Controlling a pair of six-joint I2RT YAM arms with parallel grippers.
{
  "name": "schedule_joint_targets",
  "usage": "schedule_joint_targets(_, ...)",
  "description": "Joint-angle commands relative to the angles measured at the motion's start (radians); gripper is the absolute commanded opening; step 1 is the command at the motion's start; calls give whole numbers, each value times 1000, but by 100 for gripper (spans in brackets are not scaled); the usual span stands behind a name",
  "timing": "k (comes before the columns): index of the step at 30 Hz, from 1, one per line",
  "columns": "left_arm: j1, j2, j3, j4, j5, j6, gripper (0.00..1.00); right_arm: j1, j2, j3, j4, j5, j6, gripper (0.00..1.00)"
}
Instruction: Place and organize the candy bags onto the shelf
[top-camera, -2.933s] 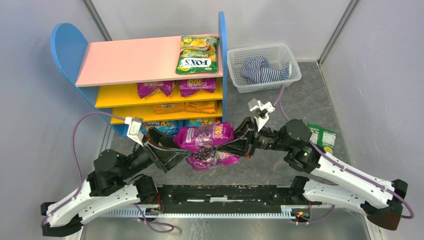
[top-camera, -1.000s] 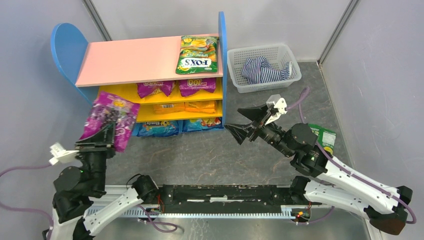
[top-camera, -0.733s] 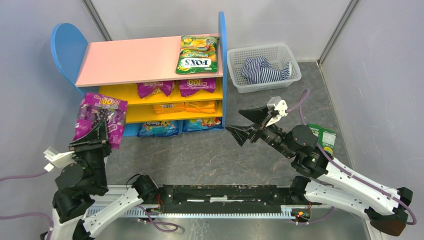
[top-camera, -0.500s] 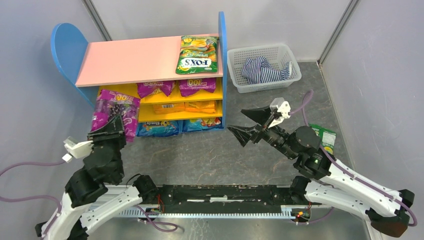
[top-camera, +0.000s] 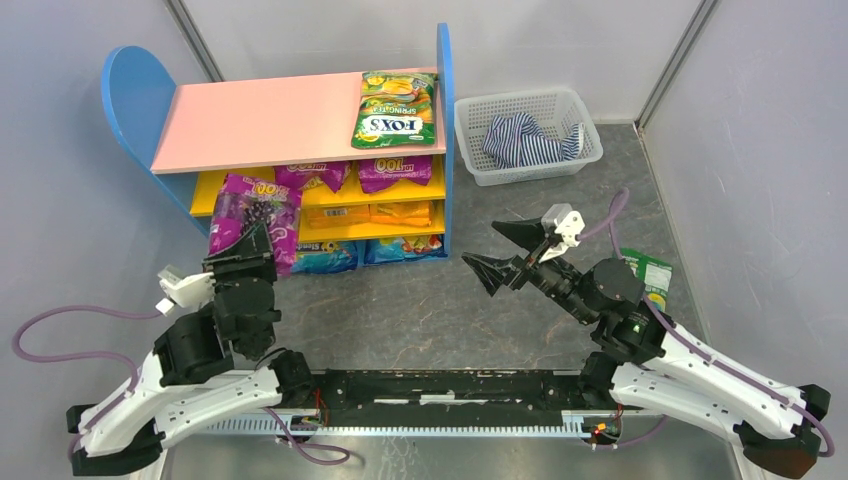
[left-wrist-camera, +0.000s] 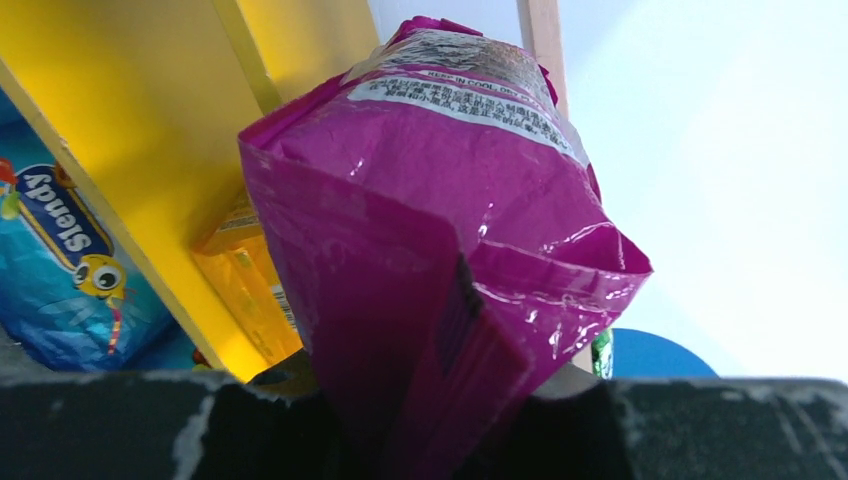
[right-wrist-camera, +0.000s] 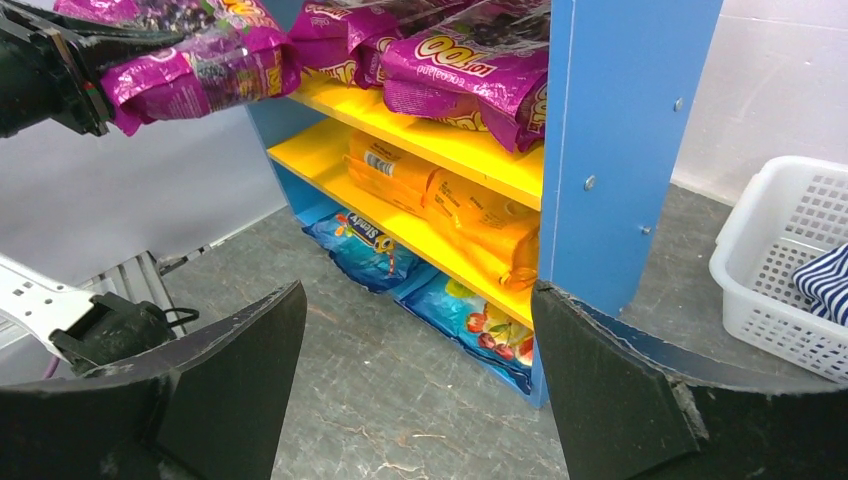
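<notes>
The left gripper needs to push outward, to the left in the top view, and let go of the purple bag, because the upper board's bare end (top-camera: 206, 187) (left-wrist-camera: 312, 45) is outward of the fingers.
My left gripper (top-camera: 247, 258) is shut on a purple grape candy bag (top-camera: 256, 218), held upright in front of the left end of the shelf (top-camera: 265, 122). In the left wrist view the bag (left-wrist-camera: 440, 220) rises from between the jaws, close to the yellow boards (left-wrist-camera: 140, 140). Two purple bags (top-camera: 355, 174) lie on the upper yellow board, orange bags (top-camera: 370, 213) on the one below and blue bags (top-camera: 360, 252) at floor level. A FOX'S bag (top-camera: 397, 108) lies on the pink top. My right gripper (top-camera: 508, 252) (right-wrist-camera: 415, 370) hangs open and empty right of the shelf.
A white mesh basket (top-camera: 480, 158) with a striped cloth (top-camera: 530, 138) stands right of the shelf. A green candy bag (top-camera: 645, 275) lies on the floor by the right arm. Grey walls close in on both sides.
My left arm has swung rightward with the purple bag, from beside the shelf's left panel to in front of its yellow boards. The right gripper drifted slightly right after letting go of the bag.
</notes>
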Motion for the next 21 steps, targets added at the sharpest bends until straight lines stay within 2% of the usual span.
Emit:
schedule_joint_targets(1, -5, 5, -14, 263, -302, 93, 27, 0, -8, -2, 12, 19, -34, 89)
schedule_joint_targets(5, -3, 10, -50, 376, -310, 209, 27, -1, -10, 3, 0, 22, -48, 89)
schedule_joint_targets(12, 1, 24, -24, 361, -297, 294, 27, 0, 11, -18, 32, -15, -26, 92)
schedule_joint_targets(14, 1, 27, -7, 276, -233, 209, 27, 0, 54, -27, 95, -115, -12, 98)
schedule_joint_targets(16, 1, 21, -5, 205, -162, 99, 27, 1, 126, -42, 210, -296, -11, 98)
schedule_joint_targets(19, 1, 26, 5, 19, -74, -178, 27, 2, 276, 22, 338, -545, -7, 98)
schedule_joint_targets(21, 1, 40, 39, -134, -26, -357, 27, 12, 369, 50, 441, -638, -7, 98)
